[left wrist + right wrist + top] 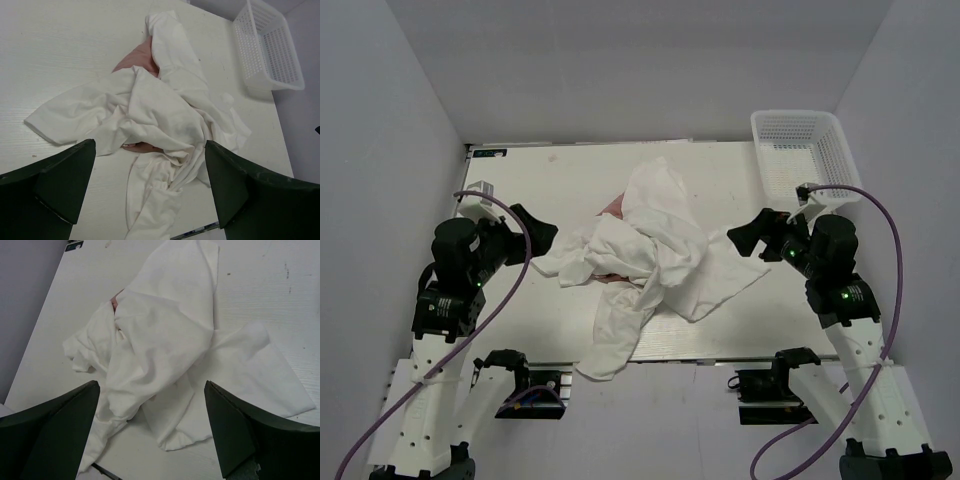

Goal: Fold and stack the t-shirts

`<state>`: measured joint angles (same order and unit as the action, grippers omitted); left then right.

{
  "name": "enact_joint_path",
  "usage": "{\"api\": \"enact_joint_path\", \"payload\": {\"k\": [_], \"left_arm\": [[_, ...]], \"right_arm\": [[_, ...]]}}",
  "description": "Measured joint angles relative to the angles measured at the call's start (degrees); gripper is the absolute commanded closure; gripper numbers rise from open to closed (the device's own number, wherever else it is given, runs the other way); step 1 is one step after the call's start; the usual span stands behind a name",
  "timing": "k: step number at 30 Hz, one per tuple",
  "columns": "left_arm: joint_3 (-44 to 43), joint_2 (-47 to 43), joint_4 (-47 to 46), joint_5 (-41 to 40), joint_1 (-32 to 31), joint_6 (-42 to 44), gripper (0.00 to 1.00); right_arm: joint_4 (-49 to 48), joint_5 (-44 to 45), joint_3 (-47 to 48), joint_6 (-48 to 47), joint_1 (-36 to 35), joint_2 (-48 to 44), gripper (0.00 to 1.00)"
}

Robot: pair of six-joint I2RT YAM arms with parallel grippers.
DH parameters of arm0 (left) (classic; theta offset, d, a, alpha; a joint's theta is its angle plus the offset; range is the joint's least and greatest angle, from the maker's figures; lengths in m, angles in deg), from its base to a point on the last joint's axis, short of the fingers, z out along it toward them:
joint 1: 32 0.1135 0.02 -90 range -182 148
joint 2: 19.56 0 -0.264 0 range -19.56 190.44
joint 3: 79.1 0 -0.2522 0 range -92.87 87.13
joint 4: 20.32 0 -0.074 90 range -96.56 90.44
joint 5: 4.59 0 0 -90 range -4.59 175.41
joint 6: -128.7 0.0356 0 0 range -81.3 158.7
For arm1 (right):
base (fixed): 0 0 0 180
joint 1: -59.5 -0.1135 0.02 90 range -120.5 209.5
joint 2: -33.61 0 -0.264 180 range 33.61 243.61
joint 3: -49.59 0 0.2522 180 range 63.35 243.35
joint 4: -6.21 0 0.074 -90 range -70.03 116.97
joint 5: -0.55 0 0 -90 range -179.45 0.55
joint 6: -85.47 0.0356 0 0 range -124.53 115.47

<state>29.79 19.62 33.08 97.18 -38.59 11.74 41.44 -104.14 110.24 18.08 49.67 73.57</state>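
Note:
My right gripper is to go down and to the left in the top view next, onto the bunched white fold (675, 246) (170, 346), because that lies on top of the flatter cloth.
A crumpled heap of white t-shirts (650, 250) lies in the middle of the table, one end hanging over the near edge. A dusty pink t-shirt (612, 206) shows only as small patches under the white cloth; its chest graphic is hidden. The heap also shows in the left wrist view (160, 110), with pink cloth (135, 57) behind it, and in the right wrist view (165, 335). My left gripper (542, 234) is open and empty, held above the table left of the heap. My right gripper (748, 238) is open and empty, right of the heap.
A white plastic mesh basket (800, 150) stands at the back right corner, also in the left wrist view (267, 45). White walls enclose the table (540, 180) on three sides. Bare tabletop lies left of and behind the heap.

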Motion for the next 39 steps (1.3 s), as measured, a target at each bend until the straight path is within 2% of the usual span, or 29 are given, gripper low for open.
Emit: {"api": "enact_joint_path", "payload": {"k": [9, 15, 23, 30, 31, 32, 33, 34, 39], "left_arm": [[1.4, 1.2, 0.6, 0.1, 0.0, 0.0, 0.00], [3.1, 4.9, 0.7, 0.0, 0.0, 0.2, 0.00], [4.9, 8.5, 1.1, 0.0, 0.0, 0.2, 0.00], [5.0, 8.8, 1.4, -0.5, 0.0, 0.2, 0.00], [5.0, 8.8, 1.7, -0.7, 0.0, 0.2, 0.00], [5.0, 8.7, 2.0, -0.8, 0.0, 0.2, 0.00], [5.0, 8.7, 2.3, -0.9, 0.0, 0.2, 0.00], [5.0, 8.6, 2.5, -0.9, 0.0, 0.2, 0.00], [5.1, 7.7, 3.7, -2.1, 0.0, 0.2, 0.00]], "right_arm": [[-1.0, -6.3, -1.5, -2.1, 0.0, 0.1, 0.09], [-1.6, -10.8, -1.2, -4.6, -2.8, 8.6, 0.09], [-3.5, -3.5, -0.3, -6.3, -14.8, 22.1, 0.09], [-8.8, 9.0, 3.4, -6.3, -26.6, 38.4, 0.09], [-9.6, 11.0, 3.4, -6.4, -27.8, 40.4, 0.14], [-10.1, 12.7, 3.5, -6.4, -28.9, 42.2, 0.27], [-10.4, 13.9, 3.7, -6.8, -29.5, 43.7, 0.70], [-10.7, 15.1, 4.1, -7.0, -30.1, 45.0, 1.00], [-10.4, 20.5, 7.5, -5.7, -31.6, 47.4, 1.00]]}}
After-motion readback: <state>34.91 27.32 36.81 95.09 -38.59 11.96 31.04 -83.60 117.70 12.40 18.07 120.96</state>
